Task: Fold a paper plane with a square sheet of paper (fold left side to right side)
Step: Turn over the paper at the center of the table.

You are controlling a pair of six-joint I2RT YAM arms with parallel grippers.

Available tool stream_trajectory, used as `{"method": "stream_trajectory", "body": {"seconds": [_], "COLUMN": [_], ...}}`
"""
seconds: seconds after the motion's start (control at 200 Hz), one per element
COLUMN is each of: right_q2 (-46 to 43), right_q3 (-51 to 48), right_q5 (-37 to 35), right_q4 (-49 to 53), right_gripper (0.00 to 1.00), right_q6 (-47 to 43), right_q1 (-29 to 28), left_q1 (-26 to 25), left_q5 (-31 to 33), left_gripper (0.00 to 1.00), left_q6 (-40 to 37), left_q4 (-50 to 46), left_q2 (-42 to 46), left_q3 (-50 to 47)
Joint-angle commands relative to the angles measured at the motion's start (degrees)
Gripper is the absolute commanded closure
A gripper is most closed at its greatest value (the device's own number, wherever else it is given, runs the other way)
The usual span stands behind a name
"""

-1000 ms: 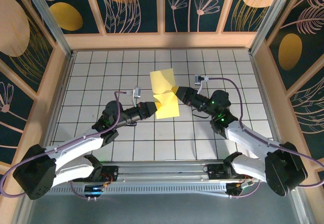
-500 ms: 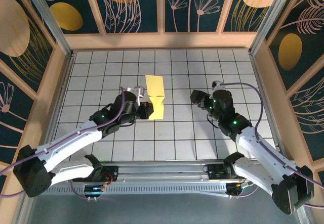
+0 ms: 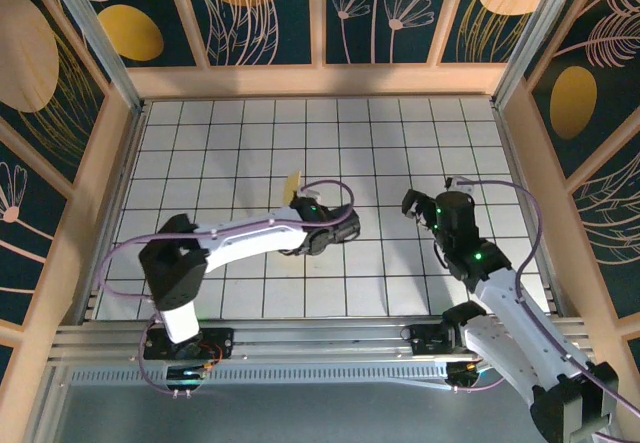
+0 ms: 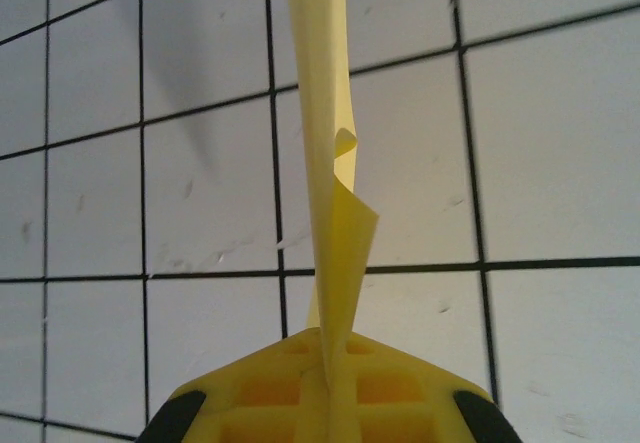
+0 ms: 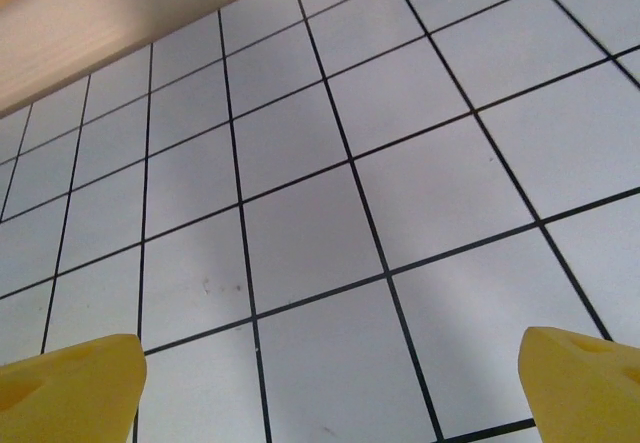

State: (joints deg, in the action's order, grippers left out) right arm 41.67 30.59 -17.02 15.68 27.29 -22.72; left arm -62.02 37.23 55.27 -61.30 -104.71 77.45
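My left gripper will go down toward my right gripper next and then let go of the near end of the sheet on the tiles, because the sheet is standing on its edge.
The square sheet of paper [image 4: 336,213] is bright yellow, folded and held on edge. In the left wrist view it rises straight up from between my yellow fingers, with a small curl halfway up. From the top view only a thin yellow sliver of the paper [image 3: 292,185] pokes out beyond my left arm. My left gripper [image 4: 335,351] is shut on the sheet's near end, close above the white grid tiles at mid-table [image 3: 303,213]. My right gripper [image 3: 412,203] hangs open to the right, well apart from the paper. Its fingertips [image 5: 70,378] are spread wide over bare tiles.
The white grid floor [image 3: 400,133] is ringed by a wooden rim [image 3: 320,81] and patterned walls. My left arm [image 3: 235,238] stretches across the near middle of the table. A purple cable loops above its wrist [image 3: 330,185].
The left arm has swung right and turned, lowering the paper and tipping it from flat to standing on edge. The right gripper has let go and drawn back to the right.
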Motion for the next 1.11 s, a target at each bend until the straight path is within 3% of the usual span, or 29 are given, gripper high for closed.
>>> {"method": "stream_trajectory", "body": {"seconds": [0.0, 0.13, 0.22, 0.746, 0.946, 1.101], "right_q2": [-2.0, -2.2, -1.9, 1.2, 3.2, 6.5], "right_q3": [-1.1, -1.3, -1.4, -1.2, -0.6, 1.1], "right_q5": [-1.2, 0.0, 0.5, 7.7, 13.1, 21.3], "right_q4": [-0.1, -0.5, -0.9, -2.8, -2.4, -1.7], "right_gripper": [0.03, 0.02, 0.02, 0.02, 0.02, 0.03], "right_q6": [-1.2, -2.4, -2.7, -3.7, -3.5, -2.4], "right_q1": [0.8, 1.1, 1.1, 1.5, 2.1, 3.9], "left_q1": [-0.7, -1.3, -1.3, 1.9, 5.5, 7.4], "left_q5": [2.6, -0.8, -5.6, -32.7, -41.5, -46.3], "left_gripper": [1.00, 1.00, 0.95, 0.76, 0.60, 0.47], "left_q6": [5.0, 4.4, 1.5, -3.4, -2.8, -2.9], "left_q4": [-6.3, -3.8, 1.0, 31.4, 43.0, 49.9], "left_q2": [-3.8, -9.2, -11.2, -10.9, -6.9, -3.0], "left_q3": [2.0, 3.8, 4.8, 2.4, -2.1, -4.6]}}
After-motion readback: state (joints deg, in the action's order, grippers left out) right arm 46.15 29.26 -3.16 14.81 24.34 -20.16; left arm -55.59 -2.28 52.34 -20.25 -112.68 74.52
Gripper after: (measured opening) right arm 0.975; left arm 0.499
